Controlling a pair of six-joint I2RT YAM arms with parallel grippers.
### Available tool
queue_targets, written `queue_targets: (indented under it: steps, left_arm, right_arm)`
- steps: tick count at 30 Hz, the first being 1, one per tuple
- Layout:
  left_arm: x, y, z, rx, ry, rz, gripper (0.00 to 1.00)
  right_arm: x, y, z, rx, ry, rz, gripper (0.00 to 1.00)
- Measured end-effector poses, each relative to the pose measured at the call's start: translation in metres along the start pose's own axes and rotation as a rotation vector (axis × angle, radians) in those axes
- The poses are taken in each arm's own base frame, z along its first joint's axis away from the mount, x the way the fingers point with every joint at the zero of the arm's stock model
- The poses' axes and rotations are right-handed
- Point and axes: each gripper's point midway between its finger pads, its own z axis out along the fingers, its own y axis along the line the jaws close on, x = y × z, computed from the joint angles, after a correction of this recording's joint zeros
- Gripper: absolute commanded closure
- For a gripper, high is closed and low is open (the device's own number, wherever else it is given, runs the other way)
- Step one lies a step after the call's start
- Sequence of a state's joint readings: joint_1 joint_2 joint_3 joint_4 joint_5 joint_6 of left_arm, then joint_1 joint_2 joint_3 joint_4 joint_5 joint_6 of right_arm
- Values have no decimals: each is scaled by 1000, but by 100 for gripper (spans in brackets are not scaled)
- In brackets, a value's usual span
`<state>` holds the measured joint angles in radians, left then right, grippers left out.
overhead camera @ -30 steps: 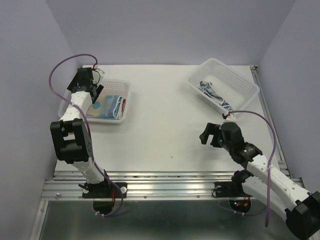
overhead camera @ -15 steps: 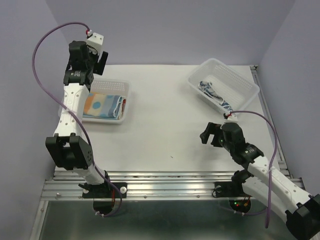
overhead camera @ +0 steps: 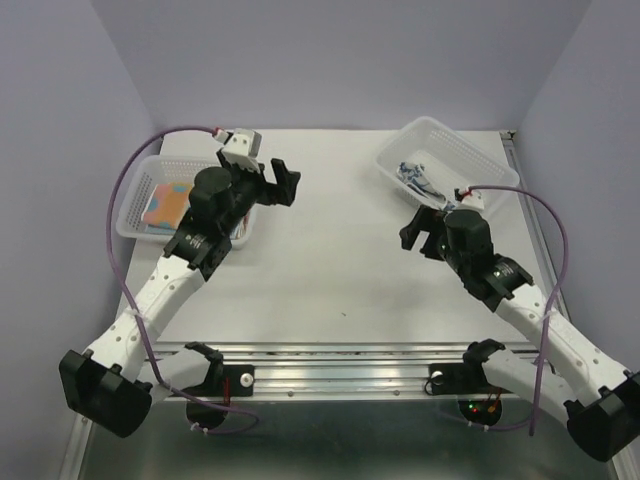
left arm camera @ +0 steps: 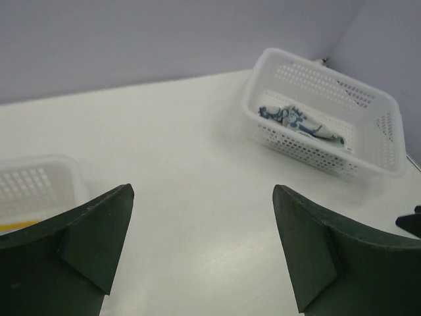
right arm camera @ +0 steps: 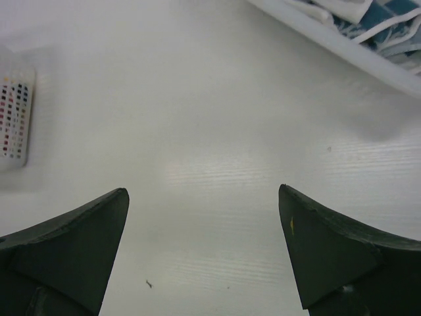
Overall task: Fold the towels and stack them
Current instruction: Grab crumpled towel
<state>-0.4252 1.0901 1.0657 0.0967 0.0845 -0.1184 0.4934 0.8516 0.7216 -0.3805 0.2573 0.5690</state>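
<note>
My right gripper moves outward over the basket's rim and down onto the patterned towel's white edge (overhead camera: 419, 179) (right arm camera: 385, 27) next, since the towel lies outward in the basket.
A blue-white patterned towel (overhead camera: 418, 178) lies crumpled in the white basket (overhead camera: 470, 150) at the far right. It also shows in the left wrist view (left arm camera: 296, 120) and at the top edge of the right wrist view (right arm camera: 375, 20). A folded pastel towel with orange and blue dots (overhead camera: 165, 203) lies in the white basket (overhead camera: 140, 180) at the far left. My left gripper (overhead camera: 280, 188) is open and empty, above the table just right of the left basket. My right gripper (overhead camera: 415, 230) is open and empty, just in front of the right basket. Both wrist views show bare table between the fingers.
The white table (overhead camera: 330, 250) lies between the two baskets. The left basket's corner shows in the left wrist view (left arm camera: 33, 187) and at the left edge of the right wrist view (right arm camera: 16, 118). Purple walls close in the back and sides. A metal rail (overhead camera: 330, 360) runs along the near edge.
My left arm has swung from above the left basket up and to the right, over the table. My right gripper has moved away from me toward the right basket. Both stay open.
</note>
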Motion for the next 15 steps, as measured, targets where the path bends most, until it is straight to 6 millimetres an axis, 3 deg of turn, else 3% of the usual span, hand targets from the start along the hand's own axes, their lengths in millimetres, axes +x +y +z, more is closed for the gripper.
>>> queue_targets:
  steps: [1, 5, 8, 11, 15]
  left_arm:
    - [9, -2, -1, -2, 9, -18, 1]
    - [81, 3, -9, -51, 122, -108, 1]
    - [108, 1, -17, -60, 168, -141, 1]
    - [110, -7, -27, -41, 158, -165, 1]
    - [89, -9, -35, -40, 79, -181, 1]
  right_arm:
    - [-11, 3, 3, 18, -18, 2, 0]
    - [-48, 3, 26, 155, -74, -18, 0]
    - [-75, 5, 50, 226, -81, -33, 0]
    - [-116, 4, 83, 271, -102, -29, 0]
    - [-142, -26, 138, 332, -64, -19, 0]
